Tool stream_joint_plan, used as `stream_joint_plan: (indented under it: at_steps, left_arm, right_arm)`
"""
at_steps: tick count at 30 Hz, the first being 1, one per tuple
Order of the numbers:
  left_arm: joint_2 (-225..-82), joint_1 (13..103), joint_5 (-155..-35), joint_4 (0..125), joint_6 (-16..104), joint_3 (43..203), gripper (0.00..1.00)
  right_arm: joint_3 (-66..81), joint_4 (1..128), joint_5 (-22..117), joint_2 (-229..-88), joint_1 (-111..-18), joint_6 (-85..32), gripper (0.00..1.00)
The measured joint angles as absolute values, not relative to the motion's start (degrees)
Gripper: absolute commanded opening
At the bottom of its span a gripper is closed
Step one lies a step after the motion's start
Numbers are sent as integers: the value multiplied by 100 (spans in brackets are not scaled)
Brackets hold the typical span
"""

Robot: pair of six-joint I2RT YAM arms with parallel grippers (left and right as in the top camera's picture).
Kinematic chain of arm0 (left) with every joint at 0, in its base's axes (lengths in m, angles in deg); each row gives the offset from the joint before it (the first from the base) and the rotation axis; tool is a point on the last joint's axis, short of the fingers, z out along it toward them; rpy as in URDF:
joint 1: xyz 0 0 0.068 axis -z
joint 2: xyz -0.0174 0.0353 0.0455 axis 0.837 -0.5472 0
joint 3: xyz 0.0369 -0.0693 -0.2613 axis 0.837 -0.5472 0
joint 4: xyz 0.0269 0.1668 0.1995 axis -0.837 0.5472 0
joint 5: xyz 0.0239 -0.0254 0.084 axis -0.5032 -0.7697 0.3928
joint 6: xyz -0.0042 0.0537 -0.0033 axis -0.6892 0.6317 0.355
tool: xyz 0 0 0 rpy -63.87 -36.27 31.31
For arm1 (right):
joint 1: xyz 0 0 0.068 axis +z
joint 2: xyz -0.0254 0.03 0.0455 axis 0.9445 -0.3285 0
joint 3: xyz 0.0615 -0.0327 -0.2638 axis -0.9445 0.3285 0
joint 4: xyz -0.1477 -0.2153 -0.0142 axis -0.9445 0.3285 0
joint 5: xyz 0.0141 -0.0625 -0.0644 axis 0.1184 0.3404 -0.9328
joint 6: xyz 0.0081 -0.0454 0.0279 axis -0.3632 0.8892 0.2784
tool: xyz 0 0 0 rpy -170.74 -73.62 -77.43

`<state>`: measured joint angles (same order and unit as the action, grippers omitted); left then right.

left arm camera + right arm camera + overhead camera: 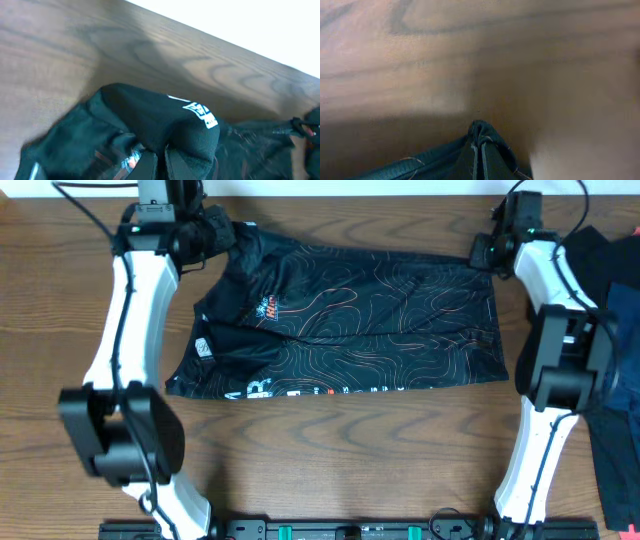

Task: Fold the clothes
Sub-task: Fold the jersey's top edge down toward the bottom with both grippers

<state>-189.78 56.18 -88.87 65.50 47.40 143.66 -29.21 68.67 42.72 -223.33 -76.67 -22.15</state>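
The garment's near corner by the dark clothing lies back from my gripper, so my right gripper will next lift the held corner there and release, folding the spread cloth.
A black garment (360, 320) with thin orange contour lines and white lettering lies spread across the middle of the wooden table (330, 450). My left gripper (208, 230) is shut on its far left corner, a bunched black fold with a white logo (190, 125). The left fingertips (160, 162) pinch the cloth between them. My right gripper (482, 250) is shut on the far right corner. In the right wrist view the fingers (480, 155) clamp a small peak of dark cloth (481, 129) just above the wood.
More dark clothing (615, 330) lies piled at the right edge of the table, with something red (620, 500) at the lower right. The table's far edge runs just behind both grippers. Bare wood lies in front of the garment.
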Motion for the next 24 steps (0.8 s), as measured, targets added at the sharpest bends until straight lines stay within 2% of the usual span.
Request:
stream_joint_plan:
  at_steps: [7, 13, 24]
  left_arm:
    - [-18307, 5568, -8968, 7910, 4750, 14366, 6]
    - [-17951, 5472, -8973, 8937, 4803, 14366, 6]
    - [-17940, 5019, -9054, 10421, 4956, 14366, 6]
  right_arm:
    - [-2916, 8530, 3927, -21251, -7669, -2075, 1]
    - [-2919, 9868, 3628, -21020, -7669, -1940, 1]
    - [-2910, 10674, 3208, -21022, -7667, -1913, 2]
